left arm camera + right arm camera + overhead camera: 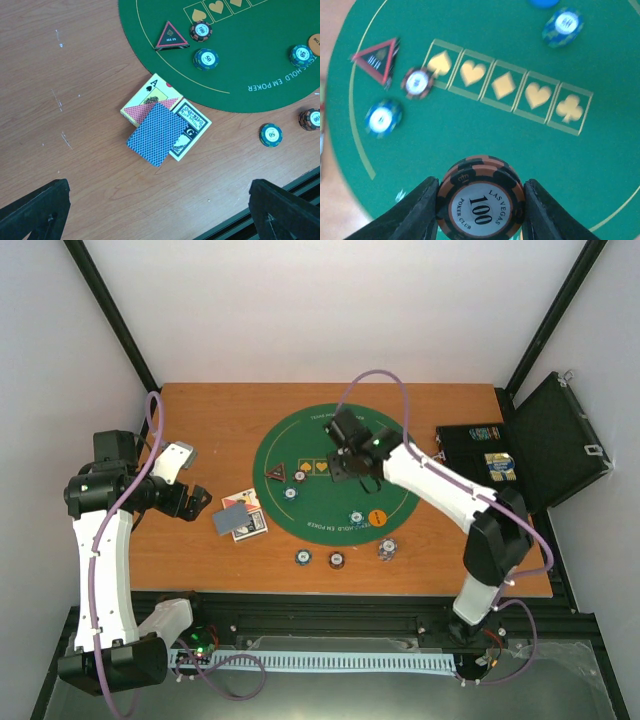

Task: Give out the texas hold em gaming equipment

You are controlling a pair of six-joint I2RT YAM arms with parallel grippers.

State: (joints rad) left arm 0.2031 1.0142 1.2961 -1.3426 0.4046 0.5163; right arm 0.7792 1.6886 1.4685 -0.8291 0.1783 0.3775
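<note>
I need to move my right gripper outward past the row of card squares and lower it onto the bare green felt [508, 45], because blue chips already lie beside that spot.
My right gripper [480, 186] is shut on a small stack of orange-black "100" poker chips [480, 212], held above the green round mat [400, 495]; it shows over the mat's middle in the top view [353, 472]. On the mat lie a red-black triangular marker [377, 59], an orange-black chip [417, 82], blue chips [382, 118] and an orange disc [376, 517]. A blue disc [544, 2] is cut off at the frame edge. My left gripper [160, 215] is open and empty, above the wood near a blue-backed card [156, 132] lying on other cards and a card box.
Three stacks of chips [337, 560] lie on the wood beyond the mat's near edge. A black hinged case [545, 435] stands open at the right with a blue-yellow packet inside. The table's front rail [300, 185] runs close to my left gripper.
</note>
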